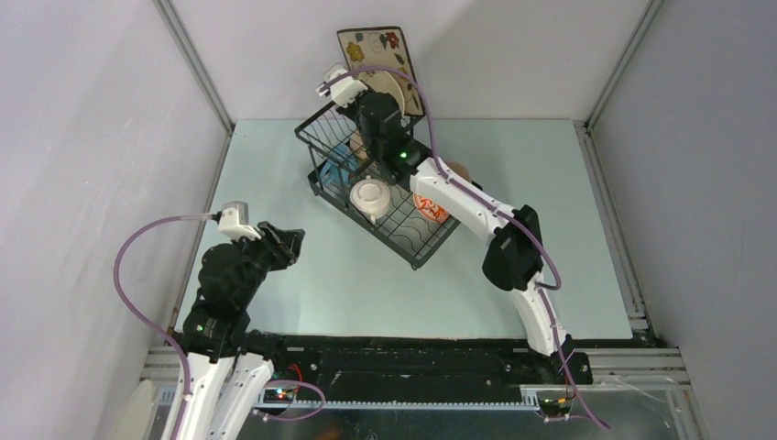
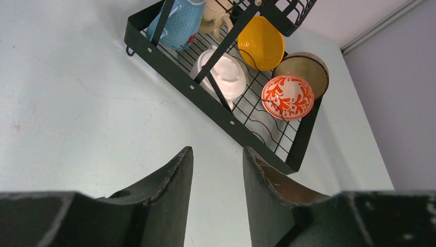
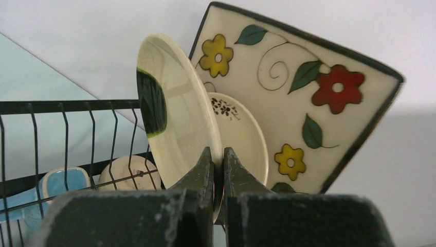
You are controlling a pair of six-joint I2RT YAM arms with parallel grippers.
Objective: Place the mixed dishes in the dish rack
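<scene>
My right gripper lowers next to seat the round plate (image 3: 175,113), already on edge, beside the smaller dish, then releases, since the raised basket's wires lie below the gripper.
My right gripper (image 3: 217,154) is shut on the lower rim of the cream round plate (image 3: 175,113), which stands on edge over the raised basket of the black dish rack (image 1: 421,240). The square cream floral plate (image 3: 308,92) leans just behind it. On the rack's flat tray sit the white two-handled bowl (image 2: 226,72), orange-yellow bowl (image 2: 261,42), red-patterned bowl (image 2: 288,96) and tan bowl (image 2: 308,69). The blue mug (image 2: 180,25) and beige mug (image 2: 213,15) lie under the basket. My left gripper (image 2: 217,154) hangs open over bare table, left of the rack, holding nothing.
A smaller cream dish (image 3: 241,128) with a dark print stands between the round plate and the floral plate. Grey walls close in the table at the back and on both sides. The rack sits at an angle at the table's far middle.
</scene>
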